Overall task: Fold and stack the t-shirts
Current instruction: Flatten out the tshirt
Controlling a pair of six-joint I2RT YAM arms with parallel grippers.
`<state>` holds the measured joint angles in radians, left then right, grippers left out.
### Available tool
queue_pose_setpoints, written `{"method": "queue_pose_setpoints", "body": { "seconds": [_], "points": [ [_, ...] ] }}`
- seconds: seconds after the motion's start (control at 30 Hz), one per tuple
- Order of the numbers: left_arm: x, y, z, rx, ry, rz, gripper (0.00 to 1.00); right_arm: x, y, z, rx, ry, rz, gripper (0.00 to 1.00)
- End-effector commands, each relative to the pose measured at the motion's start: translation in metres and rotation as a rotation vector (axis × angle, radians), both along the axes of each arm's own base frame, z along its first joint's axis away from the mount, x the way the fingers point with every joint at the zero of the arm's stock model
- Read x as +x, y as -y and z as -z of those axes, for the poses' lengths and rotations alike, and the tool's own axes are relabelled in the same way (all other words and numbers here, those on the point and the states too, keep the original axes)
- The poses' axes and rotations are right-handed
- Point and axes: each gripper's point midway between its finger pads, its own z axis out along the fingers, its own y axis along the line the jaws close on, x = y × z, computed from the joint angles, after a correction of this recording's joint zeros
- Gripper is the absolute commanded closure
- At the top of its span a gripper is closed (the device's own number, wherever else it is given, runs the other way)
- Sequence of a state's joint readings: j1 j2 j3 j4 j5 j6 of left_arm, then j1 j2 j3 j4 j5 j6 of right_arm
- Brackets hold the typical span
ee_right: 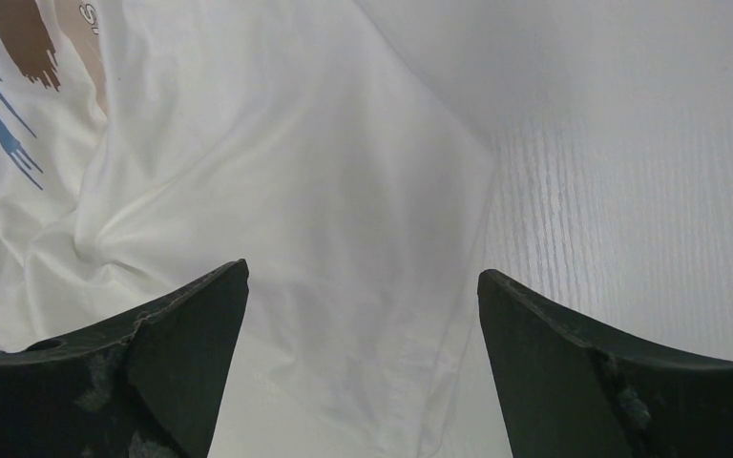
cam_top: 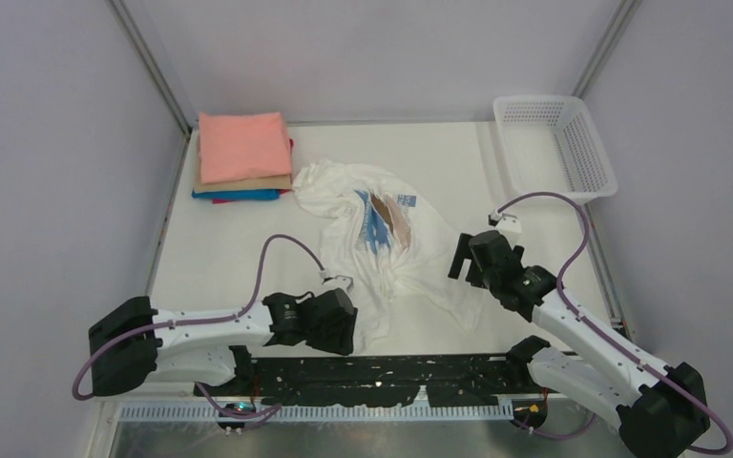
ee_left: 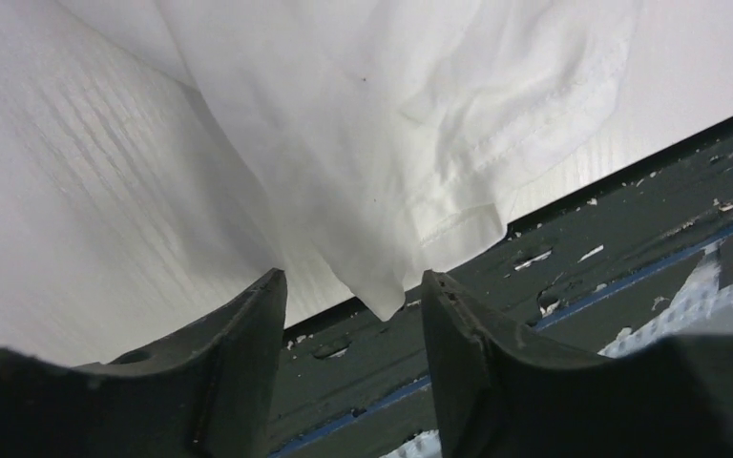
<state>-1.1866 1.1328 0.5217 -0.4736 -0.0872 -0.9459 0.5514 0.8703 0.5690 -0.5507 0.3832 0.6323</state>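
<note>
My right gripper will next pull its open fingers back and down to either side of the white t-shirt's flat near corner, because the t-shirt's corner is below and back toward my base.
The white t-shirt (cam_top: 382,243) with blue and brown brushstroke print lies crumpled in the middle of the table. My left gripper (cam_top: 344,324) is open at its near left corner; in the left wrist view a hem corner (ee_left: 382,296) hangs between the fingers without being pinched. My right gripper (cam_top: 460,258) is open over the shirt's right edge; the right wrist view shows white cloth (ee_right: 344,286) below the spread fingers. A folded stack sits at the back left: salmon-pink (cam_top: 243,145) on top, tan (cam_top: 248,183), blue (cam_top: 234,194) and magenta (cam_top: 224,200) beneath.
A white mesh basket (cam_top: 555,143) stands at the back right. A dark chipped strip (cam_top: 391,367) runs along the table's near edge, also in the left wrist view (ee_left: 582,277). Grey walls and metal frame posts enclose the table.
</note>
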Motion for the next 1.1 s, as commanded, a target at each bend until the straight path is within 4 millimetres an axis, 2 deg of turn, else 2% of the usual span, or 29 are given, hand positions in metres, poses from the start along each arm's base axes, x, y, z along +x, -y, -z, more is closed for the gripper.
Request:
{"method": "queue_pose_setpoints", "body": {
  "seconds": [0.0,0.1,0.2,0.27,0.3,0.33,0.4,0.53,0.57,0.67,0.8,0.87,0.93,1.07],
  "points": [
    [0.013,0.021,-0.009,-0.033,0.047,-0.025,0.48,0.006,0.004,-0.004,0.015,0.041,0.050,0.05],
    [0.011,0.023,-0.005,-0.020,0.042,-0.018,0.54,0.004,0.006,-0.003,0.029,0.054,0.072,0.05],
    [0.011,0.028,0.000,-0.009,0.030,-0.015,0.63,0.003,0.009,-0.005,0.038,0.075,0.083,0.05],
    [0.011,0.029,0.001,0.012,0.029,-0.009,0.81,0.001,0.010,-0.006,0.044,0.085,0.084,0.05],
    [0.012,0.027,0.002,0.028,0.035,-0.014,0.94,0.001,0.010,-0.007,0.052,0.090,0.085,0.05],
    [0.013,0.023,0.002,0.051,0.041,-0.030,1.00,0.000,0.010,-0.007,0.053,0.090,0.083,0.05],
    [0.022,0.005,0.000,0.117,0.081,-0.099,1.00,-0.003,0.007,-0.006,0.067,0.077,0.066,0.05],
    [0.044,-0.049,-0.014,0.259,0.195,-0.279,1.00,-0.020,-0.005,-0.001,0.096,-0.020,-0.018,0.05],
    [0.050,-0.061,-0.017,0.279,0.219,-0.319,1.00,-0.028,-0.003,0.006,0.068,-0.069,-0.034,0.05],
    [0.064,-0.092,-0.019,0.295,0.235,-0.419,1.00,-0.042,-0.010,0.010,0.057,-0.144,-0.093,0.04],
    [0.072,-0.126,-0.018,0.327,0.237,-0.539,1.00,-0.064,-0.028,0.024,0.053,-0.233,-0.172,0.01],
    [0.072,-0.135,-0.020,0.329,0.251,-0.565,1.00,-0.076,-0.035,0.030,0.034,-0.277,-0.200,0.00],
    [0.072,-0.133,-0.020,0.302,0.254,-0.558,1.00,-0.087,-0.037,0.034,0.008,-0.314,-0.205,0.01],
    [0.067,-0.133,-0.017,0.283,0.246,-0.540,1.00,-0.106,-0.027,0.040,-0.029,-0.361,-0.173,0.04]
  ]
}}
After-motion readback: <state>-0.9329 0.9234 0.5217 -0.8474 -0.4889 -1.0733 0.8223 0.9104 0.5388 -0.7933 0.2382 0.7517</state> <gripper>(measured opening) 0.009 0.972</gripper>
